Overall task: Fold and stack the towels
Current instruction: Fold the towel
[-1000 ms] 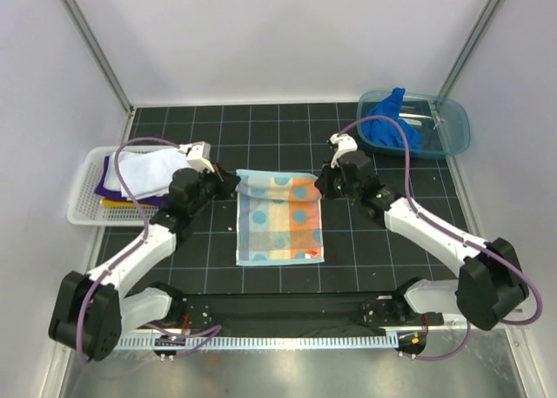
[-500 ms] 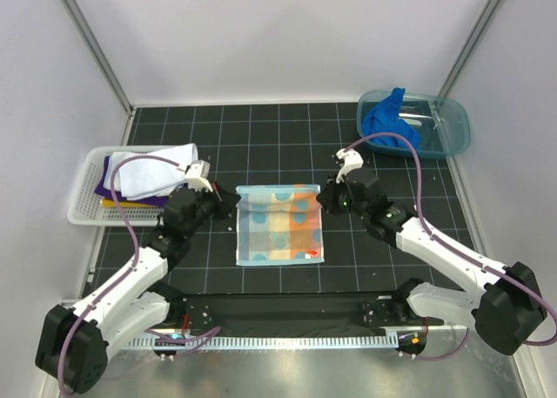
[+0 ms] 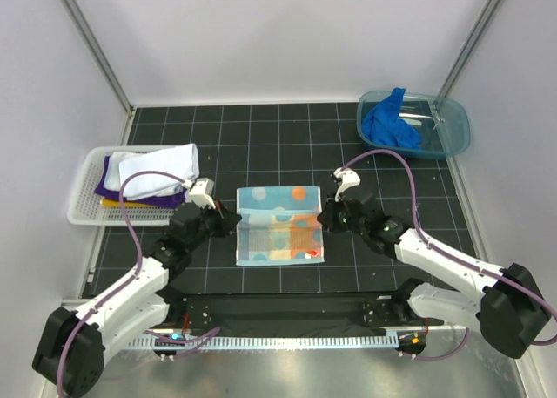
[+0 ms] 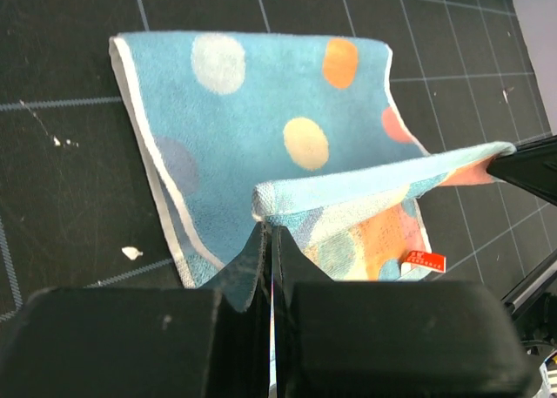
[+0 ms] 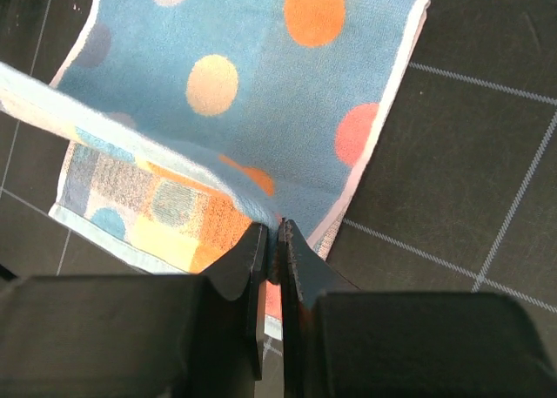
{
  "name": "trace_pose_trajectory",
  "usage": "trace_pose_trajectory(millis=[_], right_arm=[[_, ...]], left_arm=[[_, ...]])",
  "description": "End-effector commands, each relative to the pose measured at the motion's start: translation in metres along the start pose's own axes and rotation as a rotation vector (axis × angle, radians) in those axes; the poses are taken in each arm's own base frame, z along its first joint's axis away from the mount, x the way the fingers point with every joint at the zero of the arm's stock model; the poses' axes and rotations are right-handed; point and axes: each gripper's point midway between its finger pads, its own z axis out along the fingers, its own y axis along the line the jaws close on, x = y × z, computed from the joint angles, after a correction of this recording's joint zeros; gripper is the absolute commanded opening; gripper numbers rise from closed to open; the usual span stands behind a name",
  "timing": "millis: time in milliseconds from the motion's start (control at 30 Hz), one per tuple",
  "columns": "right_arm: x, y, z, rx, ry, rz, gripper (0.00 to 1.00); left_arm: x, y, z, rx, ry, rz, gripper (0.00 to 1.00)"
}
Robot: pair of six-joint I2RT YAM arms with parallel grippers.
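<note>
The towel's held edge hangs raised, so my right gripper next moves back and down over the towel's side edge by the red tag to release the towel's corner.
The light blue spotted towel (image 3: 279, 225) lies on the black gridded mat in the middle. Its far edge is lifted and drawn toward the near edge, half folded over. My left gripper (image 3: 234, 223) is shut on the towel's left corner, seen in the left wrist view (image 4: 268, 231) pinching the towel (image 4: 261, 119). My right gripper (image 3: 324, 221) is shut on the right corner, seen in the right wrist view (image 5: 272, 232) pinching the towel (image 5: 252, 84). A white towel (image 3: 158, 169) lies over a purple towel (image 3: 110, 186) and a yellow one in the basket. A bright blue towel (image 3: 389, 124) hangs in the tub.
The white mesh basket (image 3: 83, 208) stands at the left of the mat. The translucent teal tub (image 3: 452, 126) stands at the back right. Grey walls and metal posts close in the sides and back. The arm bases sit at the near edge.
Both grippers have moved toward the near edge, drawing the spotted towel's far edge over itself. The fold covers more of the towel than before.
</note>
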Motion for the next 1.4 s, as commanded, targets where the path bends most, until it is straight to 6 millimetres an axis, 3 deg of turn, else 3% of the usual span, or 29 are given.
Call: trace_pose_trajectory(millis=[0,267,433,567,667,733,800,900,933,1000,1033,1067,1133,1167,1200,1367], right_arm=[[-0.009,0.006,-0.002,-0.021,-0.054,0.023,0.02],[0.017,0.009,0.002,-0.047,0.012,0.019,0.14],[0.030,0.010,0.000,-0.058,0.032,0.035,0.34],[0.032,0.020,-0.011,-0.114,0.035,0.042,0.45],[0.024,0.022,-0.020,-0.122,0.012,0.048,0.52],[0.017,0.023,-0.024,-0.118,-0.009,0.056,0.52],[0.010,0.012,-0.024,-0.043,-0.041,0.075,0.52],[0.000,-0.003,-0.019,0.062,-0.069,0.109,0.49],[-0.005,-0.003,-0.018,0.079,-0.076,0.116,0.48],[-0.001,-0.008,-0.008,0.126,-0.047,0.127,0.42],[-0.006,-0.008,-0.005,0.137,-0.061,0.147,0.41],[-0.004,-0.010,-0.002,0.149,-0.054,0.154,0.40],[0.000,-0.015,0.006,0.189,-0.041,0.170,0.40],[0.000,-0.015,0.008,0.190,-0.040,0.171,0.40],[0.005,-0.018,0.013,0.209,-0.024,0.172,0.39],[0.014,-0.018,0.023,0.216,0.018,0.174,0.36]], left_arm=[[0.006,0.000,-0.001,0.013,-0.002,-0.010,0.00],[0.023,0.004,-0.006,0.032,0.022,-0.034,0.12],[0.033,-0.002,-0.011,0.077,0.051,-0.059,0.25],[0.027,-0.004,-0.017,0.061,0.040,-0.097,0.25],[0.010,-0.007,-0.021,0.041,-0.013,-0.119,0.28],[-0.006,-0.010,-0.021,0.018,-0.043,-0.131,0.29],[-0.021,-0.016,-0.018,0.010,-0.062,-0.130,0.29],[-0.017,-0.009,0.001,-0.049,0.009,-0.107,0.27],[-0.030,-0.015,0.007,-0.051,0.005,-0.097,0.26],[-0.014,-0.006,0.026,-0.092,0.106,-0.080,0.24],[-0.026,-0.013,0.034,-0.085,0.102,-0.073,0.23],[-0.012,-0.004,0.046,-0.119,0.165,-0.075,0.22],[-0.006,0.002,0.055,-0.154,0.219,-0.060,0.22],[-0.012,0.000,0.061,-0.161,0.222,-0.055,0.21],[-0.001,0.008,0.067,-0.189,0.267,-0.056,0.20],[0.017,0.017,0.081,-0.218,0.340,-0.053,0.19]])
